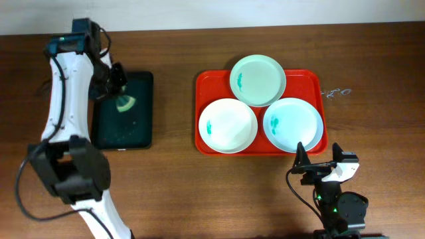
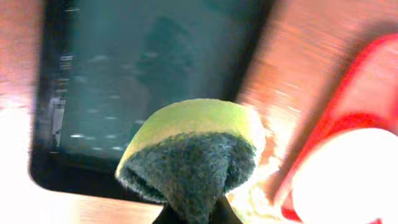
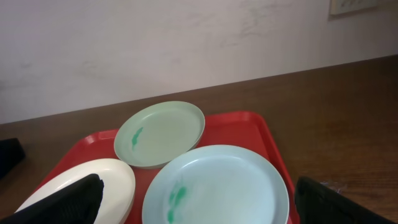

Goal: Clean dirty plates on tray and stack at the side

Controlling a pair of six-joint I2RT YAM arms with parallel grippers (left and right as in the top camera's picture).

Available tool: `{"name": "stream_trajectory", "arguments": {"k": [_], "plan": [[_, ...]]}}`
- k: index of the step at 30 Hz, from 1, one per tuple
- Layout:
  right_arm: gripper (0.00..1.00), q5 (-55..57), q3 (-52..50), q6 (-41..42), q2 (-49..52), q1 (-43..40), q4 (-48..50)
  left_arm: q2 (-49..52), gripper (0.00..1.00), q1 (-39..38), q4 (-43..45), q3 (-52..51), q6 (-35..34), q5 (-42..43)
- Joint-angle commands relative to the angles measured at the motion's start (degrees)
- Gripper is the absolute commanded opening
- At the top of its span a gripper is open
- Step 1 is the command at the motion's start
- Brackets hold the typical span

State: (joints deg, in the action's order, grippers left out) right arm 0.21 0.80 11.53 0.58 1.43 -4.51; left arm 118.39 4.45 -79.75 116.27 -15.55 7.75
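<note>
The nearest plate is smeared teal, so the sponge should next move toward the red tray in my left gripper. My left gripper will then let go of it on the white plate's middle [image 1: 229, 125].
Three dirty plates lie on the red tray [image 1: 202, 86]: a pale-green one [image 1: 258, 80] at the back, a white one [image 1: 228, 125] front left, a pale-aqua one [image 1: 293, 124] front right, each with a teal smear. My left gripper [image 1: 120, 93] is shut on a yellow-green sponge [image 2: 193, 149] over the black tray [image 1: 136, 129]. My right gripper [image 1: 317, 161] is open and empty just in front of the red tray; the aqua plate [image 3: 217, 190] lies between its fingers in the right wrist view.
The black tray [image 2: 93, 93] sits left of the red tray on the brown wooden table [image 1: 219, 192]. Faint marks [image 1: 335, 93] are on the table right of the red tray. A pale wall [image 3: 186, 43] stands behind the table.
</note>
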Motion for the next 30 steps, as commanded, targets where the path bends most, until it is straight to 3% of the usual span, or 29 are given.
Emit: {"name": "stream_trajectory", "arguments": {"k": [1, 3, 7, 9, 10, 13, 14, 16, 19, 20, 21, 25, 28, 30], "plan": [[0.99, 0.5, -0.5, -0.5, -0.4, -0.4, -0.2, -1.6, 0.0, -9.1, 0.9, -0.9, 3.5, 7.4], [0.98, 0.5, -0.5, -0.5, -0.4, -0.4, -0.2, -1.6, 0.0, -19.4, 8.2, -8.4, 2.8, 7.5], [0.98, 0.5, -0.5, -0.5, -0.4, -0.4, -0.2, -1.5, 0.0, -32.8, 31.5, -23.6, -8.1, 6.8], [0.98, 0.5, -0.5, -0.5, -0.4, -0.4, -0.2, -1.5, 0.0, -37.5, 40.0, -28.3, -13.4, 1.5], [0.99, 0.5, -0.5, -0.5, -0.4, -0.4, -0.2, -1.5, 0.0, -41.3, 44.9, -31.0, -16.2, -7.1], [0.99, 0.5, -0.5, -0.5, -0.4, -0.4, -0.2, -1.4, 0.0, -46.0, 48.1, -32.0, -16.4, -20.2], [0.99, 0.5, -0.5, -0.5, -0.4, -0.4, -0.2, -1.3, 0.0, -46.3, 48.9, -32.0, -16.4, -20.7], [0.98, 0.5, -0.5, -0.5, -0.4, -0.4, -0.2, -1.1, 0.1, -46.3, 49.1, -32.0, -16.3, -21.0], [0.98, 0.5, -0.5, -0.5, -0.4, -0.4, -0.2, -1.1, 0.14, -46.3, 48.2, -32.0, -16.3, -22.1], [0.98, 0.5, -0.5, -0.5, -0.4, -0.4, -0.2, -1.1, 0.33, -46.3, 47.4, -32.0, -16.3, -22.1], [0.99, 0.5, -0.5, -0.5, -0.4, -0.4, -0.2, -1.2, 0.72, -46.3, 47.1, -32.0, -16.2, -22.2], [0.98, 0.5, -0.5, -0.5, -0.4, -0.4, -0.2, -6.6, 0.82, -44.0, 44.1, -29.5, -14.2, -22.4], [0.98, 0.5, -0.5, -0.5, -0.4, -0.4, -0.2, -19.1, 0.99, -37.5, 38.1, -28.9, -14.2, -23.9], [0.98, 0.5, -0.5, -0.5, -0.4, -0.4, -0.2, -23.8, 0.99, -31.2, 33.2, -28.9, -14.2, -25.4]]}}
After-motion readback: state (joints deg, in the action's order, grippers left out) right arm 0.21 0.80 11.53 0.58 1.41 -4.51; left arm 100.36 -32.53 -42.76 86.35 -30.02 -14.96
